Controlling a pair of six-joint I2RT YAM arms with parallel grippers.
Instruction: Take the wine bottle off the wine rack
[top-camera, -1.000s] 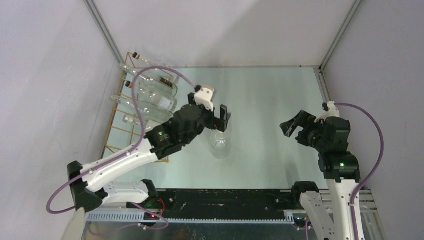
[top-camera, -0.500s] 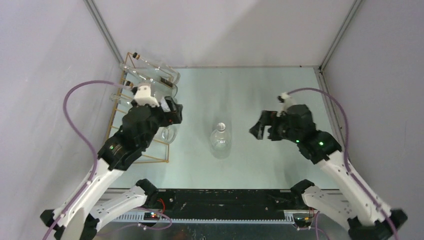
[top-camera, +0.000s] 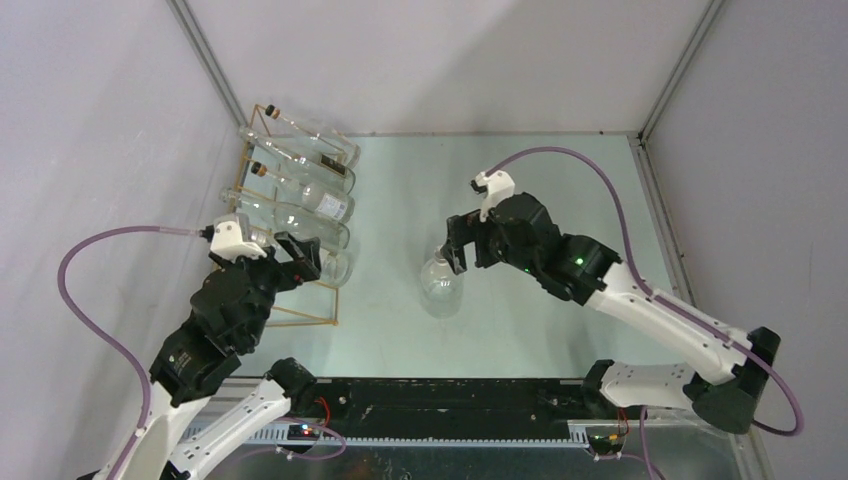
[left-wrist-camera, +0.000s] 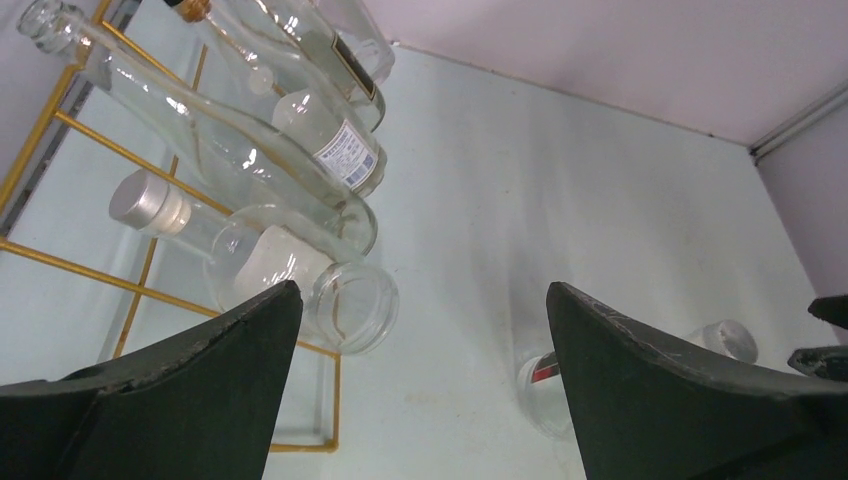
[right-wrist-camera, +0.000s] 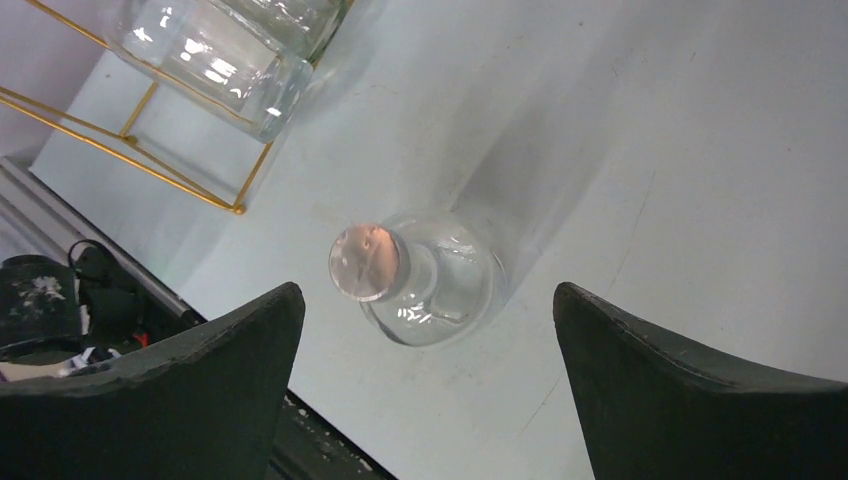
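The neck of the standing bottle points up. I will lower my right gripper and move it to the left in the top view onto the standing bottle's capped neck.
The gold wire wine rack stands at the table's left with several clear bottles lying on it. The nearest one has a silver cap and its base points towards the table's middle. One clear bottle stands upright off the rack at mid-table. My left gripper is open and empty, just above the nearest racked bottle and the rack. My right gripper is open and empty, hovering over the standing bottle, its fingers wide on either side.
Grey walls close the table on the left, back and right. The rack's near corner and a racked bottle's base lie left of the standing bottle. A black rail runs along the near edge.
My left arm has drawn back from mid-table to the rack's near end. My right arm has swung left from the right side to above the standing bottle.
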